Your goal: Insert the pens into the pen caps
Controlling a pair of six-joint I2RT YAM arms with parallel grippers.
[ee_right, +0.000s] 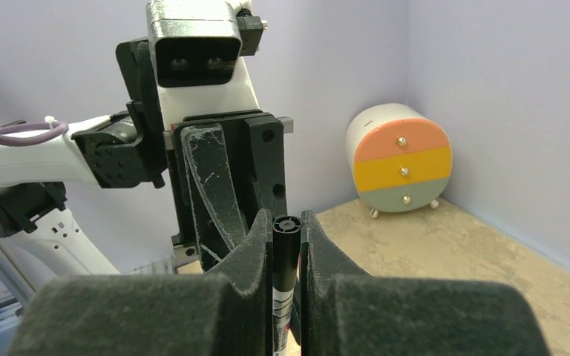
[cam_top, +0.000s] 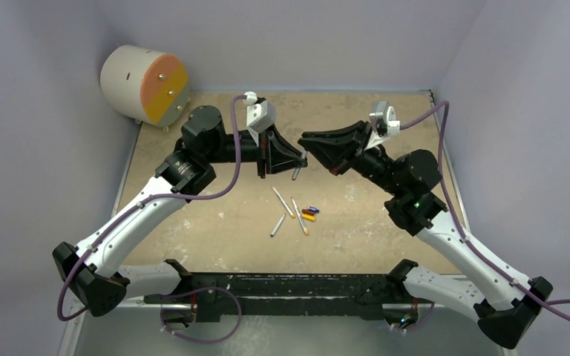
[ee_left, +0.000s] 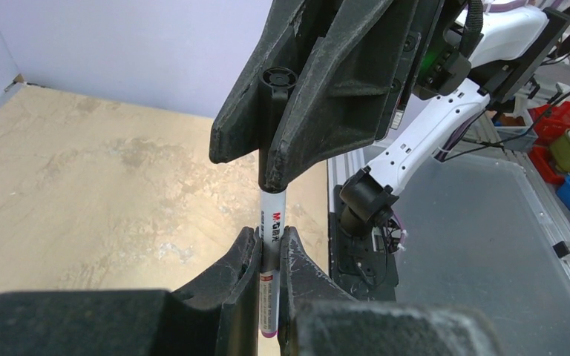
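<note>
Clear tabletop lies below the left gripper and to its left in the top view, so the robot will next tilt that gripper down, lower the capped pen there and let go of it.
A white pen (ee_left: 272, 215) with a purple end stands upright between the fingers of my left gripper (ee_left: 271, 237), which is shut on its barrel. A black pen cap (ee_left: 278, 78) sits on the pen's upper end, and my right gripper (ee_right: 287, 222) is shut on that cap (ee_right: 286, 256). In the top view the left gripper (cam_top: 297, 158) and right gripper (cam_top: 313, 144) meet above the table's middle, with the pen (cam_top: 295, 173) hanging below them. Three more pens (cam_top: 283, 202) (cam_top: 277, 225) (cam_top: 299, 216) lie on the table beside blue (cam_top: 312, 210) and yellow-orange (cam_top: 308, 217) pen caps.
A round white drawer unit (cam_top: 145, 83) with orange, yellow and grey fronts stands in the back left corner. Lilac walls close the table on three sides. Red and blue bins (ee_left: 564, 141) stand beyond the table's near edge, behind the arm bases.
</note>
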